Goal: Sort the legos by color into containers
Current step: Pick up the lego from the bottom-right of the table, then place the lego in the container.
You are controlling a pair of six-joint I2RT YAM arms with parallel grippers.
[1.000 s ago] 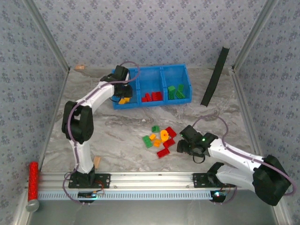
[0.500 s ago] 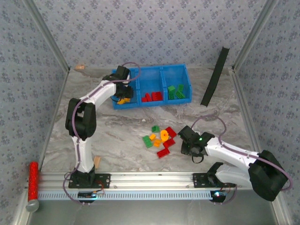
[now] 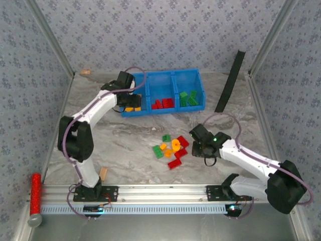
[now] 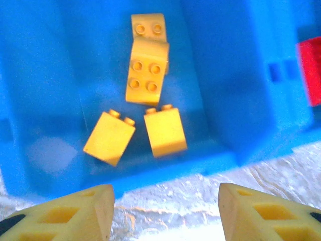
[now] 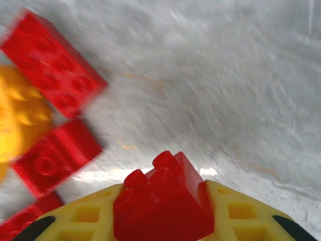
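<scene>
My right gripper should next carry the red brick away from my base, over the bin's middle section [image 3: 162, 91], and then let go of it.
A red lego brick [image 5: 163, 203] is clamped in my right gripper [image 5: 163, 221], which hovers beside the loose pile [image 3: 172, 149] of red, green and yellow-orange legos mid-table. My right gripper [image 3: 197, 142] sits just right of that pile. The blue bin [image 3: 175, 80] at the back holds yellow bricks [image 4: 146, 73] in its left compartment, red ones [image 3: 163, 104] in the middle and green ones [image 3: 188, 98] on the right. My left gripper [image 4: 165, 211] is open and empty over the bin's near wall, at the left compartment [image 3: 131, 103].
A black strip [image 3: 230, 82] leans at the back right. A tan wooden block [image 3: 103, 173] lies near the left arm's base, another [image 3: 86, 72] at the back left corner. A long red cylinder [image 3: 35, 193] rests at the front left rail.
My left gripper has risen a little and opened wider at the yellow compartment. My right gripper has lifted and shifted toward the back with the red brick.
</scene>
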